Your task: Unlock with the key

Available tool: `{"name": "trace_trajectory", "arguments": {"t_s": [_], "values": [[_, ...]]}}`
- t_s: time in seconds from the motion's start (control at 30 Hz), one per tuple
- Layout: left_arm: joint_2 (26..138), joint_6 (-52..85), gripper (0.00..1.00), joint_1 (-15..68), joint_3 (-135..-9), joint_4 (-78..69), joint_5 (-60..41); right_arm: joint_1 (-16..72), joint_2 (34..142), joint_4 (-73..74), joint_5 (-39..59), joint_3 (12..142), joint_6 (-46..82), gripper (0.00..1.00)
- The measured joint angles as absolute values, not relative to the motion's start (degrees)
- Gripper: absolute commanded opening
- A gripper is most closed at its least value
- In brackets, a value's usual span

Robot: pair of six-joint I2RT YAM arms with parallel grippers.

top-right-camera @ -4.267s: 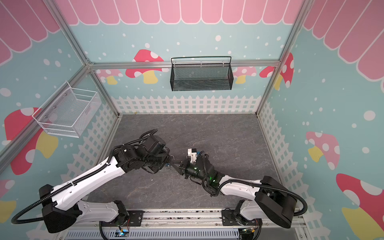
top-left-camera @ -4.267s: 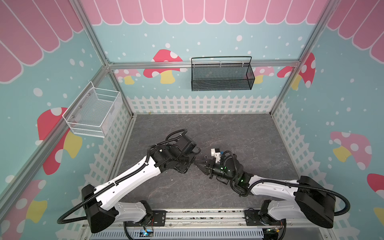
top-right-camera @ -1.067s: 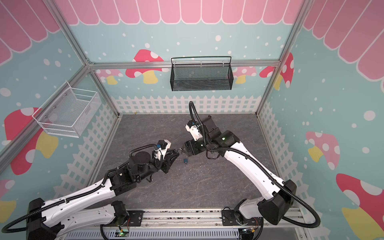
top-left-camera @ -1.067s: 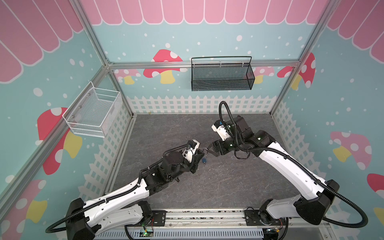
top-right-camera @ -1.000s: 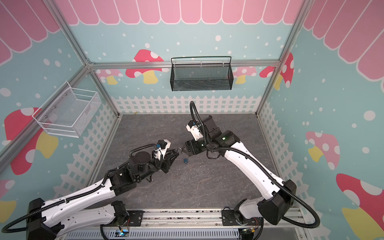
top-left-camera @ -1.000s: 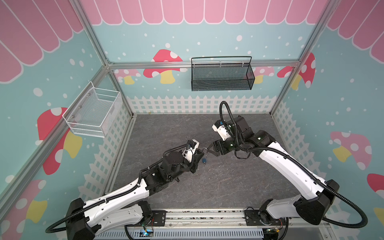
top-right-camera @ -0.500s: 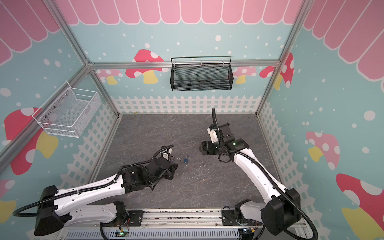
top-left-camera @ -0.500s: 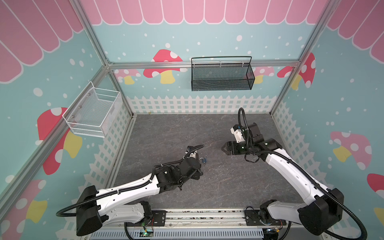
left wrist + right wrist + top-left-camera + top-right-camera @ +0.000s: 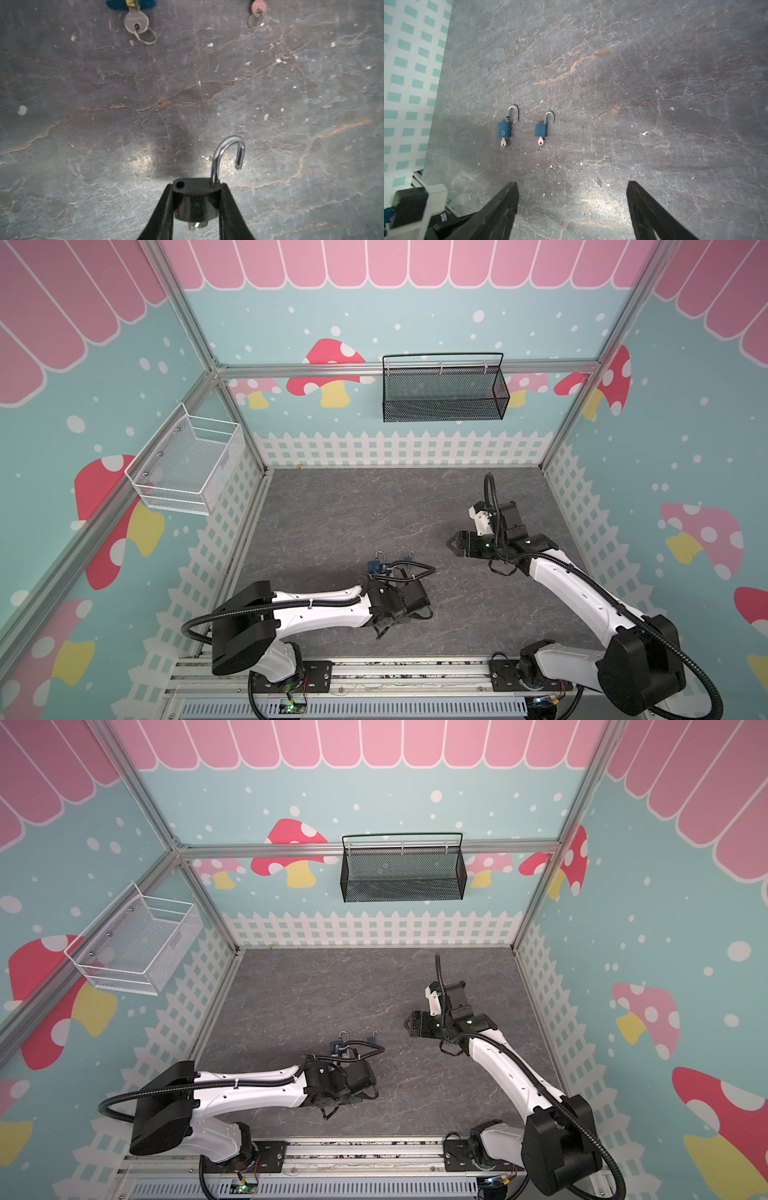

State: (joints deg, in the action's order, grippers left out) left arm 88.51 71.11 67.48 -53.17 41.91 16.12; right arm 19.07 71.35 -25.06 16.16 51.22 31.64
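Note:
My left gripper will next move down toward the bare floor beneath it and release the dark padlock there, because the padlock's silver shackle (image 9: 228, 153) is already swung open.
My left gripper (image 9: 197, 185) is shut on a dark padlock (image 9: 195, 203) just above the floor. The padlock's silver shackle (image 9: 228, 153) is swung open, and a bit of a silvery key (image 9: 195, 225) shows under its body. In both top views my left wrist (image 9: 395, 601) hides this padlock. Two blue padlocks (image 9: 504, 129) (image 9: 541, 129) lie side by side on the floor, shackles open, each with a key (image 9: 503, 143) (image 9: 540, 142) in its base. They lie just beyond my left wrist (image 9: 376, 567) (image 9: 409, 561). My right gripper (image 9: 572, 183) (image 9: 453, 543) hangs open and empty to their right.
The floor is a grey stone-look mat (image 9: 374, 506) inside a white picket-fence border. A black mesh basket (image 9: 442, 389) hangs on the back wall and a white wire basket (image 9: 187, 468) on the left wall. The arm bases stand on the front rail (image 9: 395, 672).
A second ago both grippers met over the padlock at mid-floor. The right arm has drawn back to the right, open. The left arm has pulled down and toward the front, still holding its padlock.

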Motion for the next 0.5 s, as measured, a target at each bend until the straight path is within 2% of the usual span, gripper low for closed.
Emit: {"name": "trace_trajectory", "arguments": {"t_s": [0.3, 0.4, 0.5], "values": [[95.64, 73.52, 0.00, 66.02, -55.46, 41.30, 15.27, 17.30, 71.50, -22.50, 16.82, 50.59, 31.86, 0.84], [97.08, 73.36, 0.16, 65.47, -55.92, 41.04, 14.57, 16.86, 71.55, -22.26, 16.84, 50.28, 31.83, 0.85], [97.43, 73.12, 0.42, 64.97, -56.49, 40.64, 13.82, 16.60, 71.55, -22.26, 16.80, 49.87, 31.77, 0.84]]}}
